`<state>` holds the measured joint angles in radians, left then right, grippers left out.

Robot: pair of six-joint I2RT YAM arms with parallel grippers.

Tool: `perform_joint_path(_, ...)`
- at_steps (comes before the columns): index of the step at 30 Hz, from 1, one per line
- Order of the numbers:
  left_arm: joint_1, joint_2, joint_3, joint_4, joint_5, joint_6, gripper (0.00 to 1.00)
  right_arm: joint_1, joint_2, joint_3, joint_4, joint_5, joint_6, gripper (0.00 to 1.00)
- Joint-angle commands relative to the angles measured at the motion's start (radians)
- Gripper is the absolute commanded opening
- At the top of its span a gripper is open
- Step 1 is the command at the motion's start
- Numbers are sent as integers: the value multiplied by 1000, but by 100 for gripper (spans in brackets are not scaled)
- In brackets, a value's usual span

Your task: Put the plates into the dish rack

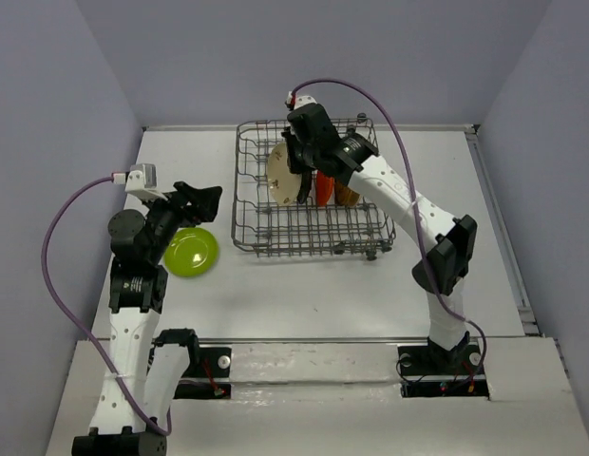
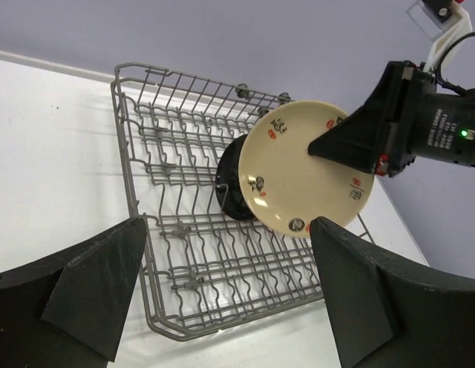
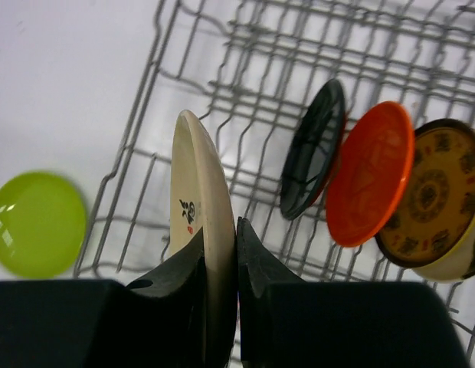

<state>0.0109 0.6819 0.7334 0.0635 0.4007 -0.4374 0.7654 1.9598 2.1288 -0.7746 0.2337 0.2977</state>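
I should turn the cream plate alongside the black plate with my right gripper before I lower it between the rack's wires, because the slot there is empty.
The grey wire dish rack stands at the back middle of the table. My right gripper is shut on the rim of a cream plate and holds it on edge above the rack's left half. A black plate, an orange-red plate and a brown plate with yellow pattern stand upright in the rack. The lime green plate lies flat on the table left of the rack. My left gripper is open and empty above its far edge, facing the rack.
Grey walls close in the table on the left, back and right. The right arm's elbow hangs over the table to the right of the rack. A cable loops left of the left arm.
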Motion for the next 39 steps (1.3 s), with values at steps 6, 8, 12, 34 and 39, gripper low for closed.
perform_joint_path(6, -95, 16, 26, -102, -120, 60, 99, 15, 175, 177, 103, 620, 123, 7)
perform_joint_path(8, -100, 18, 11, -87, -86, 51, 99, 15, 218, 194, 132, 673, 107, 7)
perform_joint_path(12, -106, 19, 0, -79, -59, 51, 99, 25, 287, 246, 167, 707, 63, 7)
perform_joint_path(34, -101, 24, -8, -77, -65, 55, 99, 34, 461, 217, 302, 670, -143, 7)
perform_joint_path(39, -98, 24, -9, -80, -76, 57, 99, 34, 488, 212, 302, 644, -123, 7)
